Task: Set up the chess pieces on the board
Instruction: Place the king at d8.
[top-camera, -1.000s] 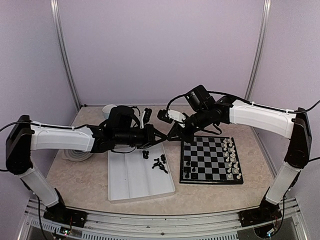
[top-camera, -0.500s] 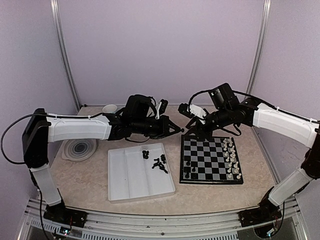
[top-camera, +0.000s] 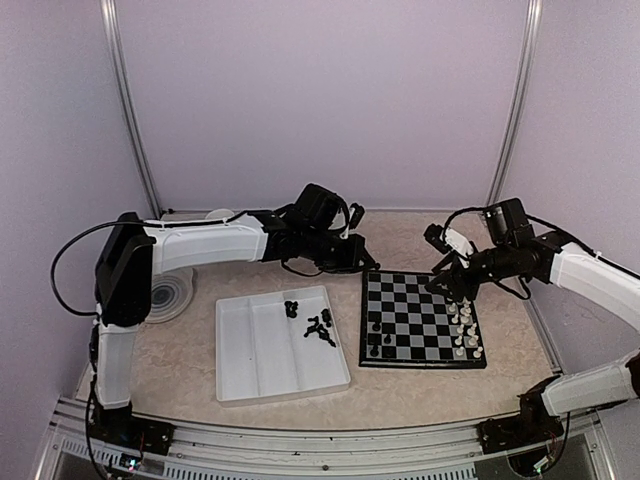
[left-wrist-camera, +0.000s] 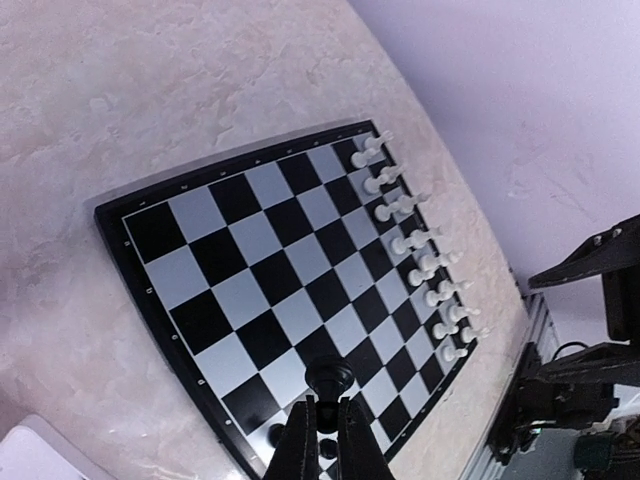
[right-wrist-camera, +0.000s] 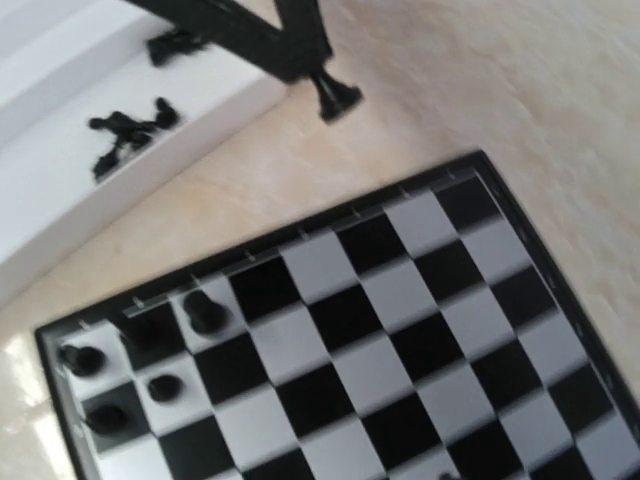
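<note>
My left gripper needs to move back and down next, onto the dark tray-side square (left-wrist-camera: 250, 402) beside the standing black pieces, to release there, because that square is empty.
The board (top-camera: 420, 322) lies right of centre and also fills the left wrist view (left-wrist-camera: 260, 290). My left gripper (top-camera: 366, 264) hovers over its far left corner, shut on a black chess piece (left-wrist-camera: 328, 378); the right wrist view shows that piece (right-wrist-camera: 338, 98) hanging under the fingers (right-wrist-camera: 262, 36). A few black pieces (top-camera: 377, 341) stand on the board's near left squares (right-wrist-camera: 205, 312). More black pieces (top-camera: 316, 323) lie in the white tray (top-camera: 270, 365). My right gripper (top-camera: 446, 283) hangs over the board's far right part, fingers spread, nothing between them.
White pieces (top-camera: 463, 322) line the board's right side (left-wrist-camera: 415, 240). A round grey dish (top-camera: 165, 297) and a small white cup (top-camera: 218, 215) sit at the left back. The tray's corner (right-wrist-camera: 70, 190) lies close to the board's left edge.
My left gripper has carried the black piece rightward from above the tray to the board's far left corner. My right gripper has let go, opened and drawn back to the right.
</note>
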